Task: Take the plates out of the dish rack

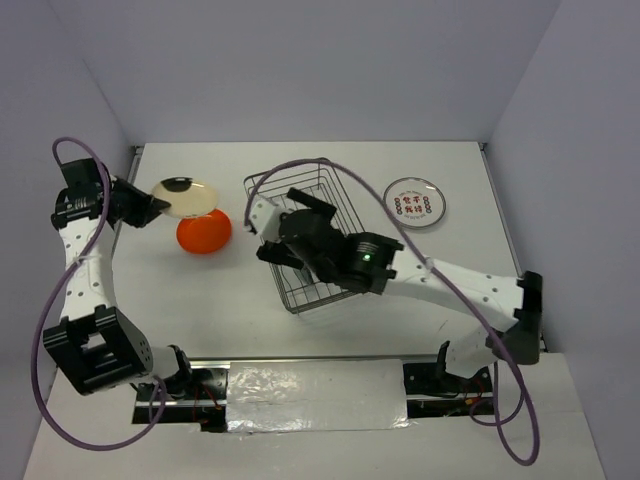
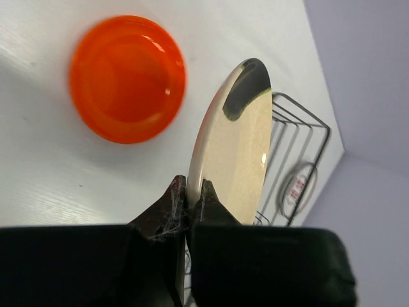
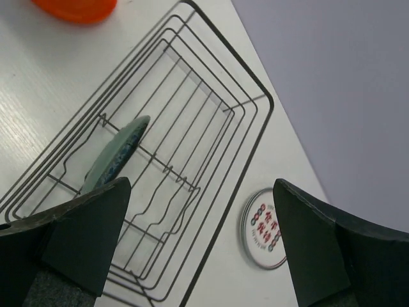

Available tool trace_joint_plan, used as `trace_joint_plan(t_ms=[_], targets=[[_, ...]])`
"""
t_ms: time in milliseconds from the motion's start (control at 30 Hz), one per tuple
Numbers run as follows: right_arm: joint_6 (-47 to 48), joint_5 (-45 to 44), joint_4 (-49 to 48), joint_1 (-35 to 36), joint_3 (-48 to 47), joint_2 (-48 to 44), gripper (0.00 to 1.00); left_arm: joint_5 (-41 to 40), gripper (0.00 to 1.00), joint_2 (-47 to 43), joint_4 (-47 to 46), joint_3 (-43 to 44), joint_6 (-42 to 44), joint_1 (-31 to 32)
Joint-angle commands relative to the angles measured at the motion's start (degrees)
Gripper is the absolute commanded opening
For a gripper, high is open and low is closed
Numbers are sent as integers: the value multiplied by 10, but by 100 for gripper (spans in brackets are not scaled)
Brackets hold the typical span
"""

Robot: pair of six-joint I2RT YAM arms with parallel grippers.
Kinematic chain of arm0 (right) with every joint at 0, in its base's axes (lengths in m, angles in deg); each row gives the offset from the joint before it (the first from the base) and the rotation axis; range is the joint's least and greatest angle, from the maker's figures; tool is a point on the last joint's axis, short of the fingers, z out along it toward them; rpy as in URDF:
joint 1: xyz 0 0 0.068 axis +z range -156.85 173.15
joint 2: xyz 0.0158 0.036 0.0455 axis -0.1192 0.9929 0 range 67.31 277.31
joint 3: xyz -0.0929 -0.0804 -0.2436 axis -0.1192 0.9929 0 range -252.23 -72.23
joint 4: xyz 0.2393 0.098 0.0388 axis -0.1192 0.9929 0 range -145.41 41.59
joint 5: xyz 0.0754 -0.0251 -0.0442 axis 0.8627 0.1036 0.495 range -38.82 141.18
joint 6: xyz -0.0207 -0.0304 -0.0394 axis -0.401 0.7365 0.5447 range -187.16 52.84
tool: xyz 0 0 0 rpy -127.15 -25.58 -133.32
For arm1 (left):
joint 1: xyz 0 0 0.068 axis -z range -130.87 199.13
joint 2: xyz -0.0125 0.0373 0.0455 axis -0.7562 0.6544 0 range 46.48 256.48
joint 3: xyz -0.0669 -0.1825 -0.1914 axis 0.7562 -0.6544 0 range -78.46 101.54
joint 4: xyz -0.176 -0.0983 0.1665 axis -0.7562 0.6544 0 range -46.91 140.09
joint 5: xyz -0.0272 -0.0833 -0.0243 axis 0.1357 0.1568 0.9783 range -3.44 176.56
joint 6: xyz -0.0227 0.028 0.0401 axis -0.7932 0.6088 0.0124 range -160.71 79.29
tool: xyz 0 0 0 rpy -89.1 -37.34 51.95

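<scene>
My right gripper is open and will move down into the wire dish rack, with its fingers on both sides of the upper rim of the teal plate (image 1: 304,273) (image 3: 116,155), because that plate stands upright there.
My left gripper (image 1: 158,205) is shut on the rim of a cream-faced plate (image 1: 186,195), which it holds above the table at the left. In the left wrist view the gripper (image 2: 190,195) pinches that plate (image 2: 235,150) edge-on. The solid orange plate (image 1: 204,231) lies flat on the table just below it. The wire dish rack (image 1: 318,290) stands mid-table, and my right gripper (image 1: 285,225) hovers over it, open. In the right wrist view this gripper (image 3: 201,243) holds nothing. A teal plate (image 3: 116,155) stands upright in the rack (image 3: 270,102).
A white plate with red characters (image 1: 415,201) lies flat on the table to the right of the rack, also seen as the printed plate (image 3: 263,228) in the right wrist view. Side walls close in the table at left and right.
</scene>
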Motion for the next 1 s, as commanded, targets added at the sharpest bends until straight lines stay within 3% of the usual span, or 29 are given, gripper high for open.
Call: trace_joint_plan(t_ms=[0,133,333,433,467,533,567,600,700,867,933,967], targets=[[-111,-1,9,-31,28,-84,100,-38,0,36,-48,-34,15,-8],[-221,79,40,-95,38,-137,100,-45,5,75,-152,-96,11,-10],[-248,116,59,-107,46,-171,100,-46,21,111,-219,-134,12,-10],[-257,129,71,-107,50,-169,100,-49,46,122,-210,-139,21,-10],[-263,149,75,-109,51,-166,100,-50,62,124,-210,-148,23,-10],[-298,168,86,-113,42,-140,100,-50,77,128,-208,-155,26,-8],[-315,176,111,-114,32,-125,100,-58,93,137,-190,-158,31,-9],[-355,182,129,-115,19,-106,100,-58,99,144,-182,-157,34,-9],[-441,230,196,-123,-44,-21,100,-65,100,167,-146,-149,49,-7],[-497,252,215,-126,-93,75,100,-140,100,154,-25,-78,79,24],[-499,254,219,-127,-120,112,95,-174,100,125,17,-66,79,33],[-497,256,226,-127,-131,126,88,-181,100,93,28,-55,80,35]])
